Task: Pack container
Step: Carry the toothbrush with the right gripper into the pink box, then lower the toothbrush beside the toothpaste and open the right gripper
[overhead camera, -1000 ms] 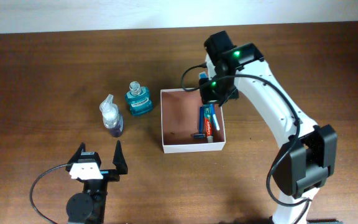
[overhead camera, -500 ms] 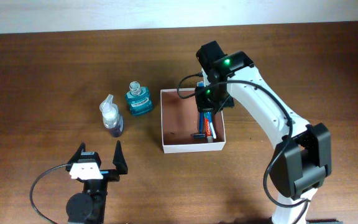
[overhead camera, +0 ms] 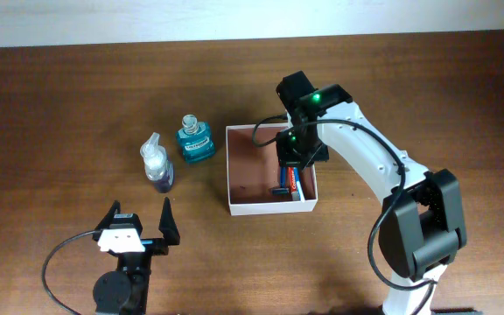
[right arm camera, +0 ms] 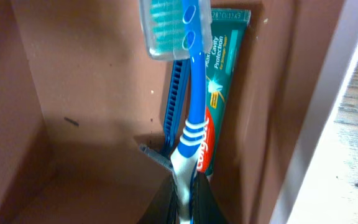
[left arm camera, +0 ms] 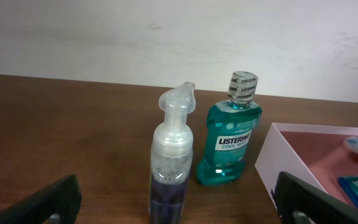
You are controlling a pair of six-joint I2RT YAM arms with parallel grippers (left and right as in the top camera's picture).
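Next, my right gripper will lower deeper into the box and release the blue toothbrush along the toothpaste tube (overhead camera: 292, 180) (right arm camera: 224, 74), as that tube lies below the gripper.
The container (overhead camera: 250, 166), a shallow white cardboard box with a pinkish-brown inside, sits mid-table. It also shows in the left wrist view (left arm camera: 277, 163) and fills the right wrist view (right arm camera: 86, 93). My right gripper (overhead camera: 292, 164) reaches into its right side. In the right wrist view the right gripper (right arm camera: 184, 200) is shut on a blue toothbrush (right arm camera: 190, 93) with a clear cap on its head. The toothbrush hangs over a toothpaste tube (right arm camera: 224, 74) and a blue razor (right arm camera: 173, 102) lying in the box. My left gripper (overhead camera: 138, 229) is open and empty near the front edge.
A teal mouthwash bottle (overhead camera: 195, 140) and a clear foam pump bottle (overhead camera: 157, 166) stand left of the box. Both show in the left wrist view, the mouthwash (left arm camera: 232, 140) behind the pump bottle (left arm camera: 173, 168). The pump bottle stands ahead of my left gripper's fingers.
My right arm has moved left and down, bringing the toothbrush from over the box's far wall into the box. The left arm has not moved.
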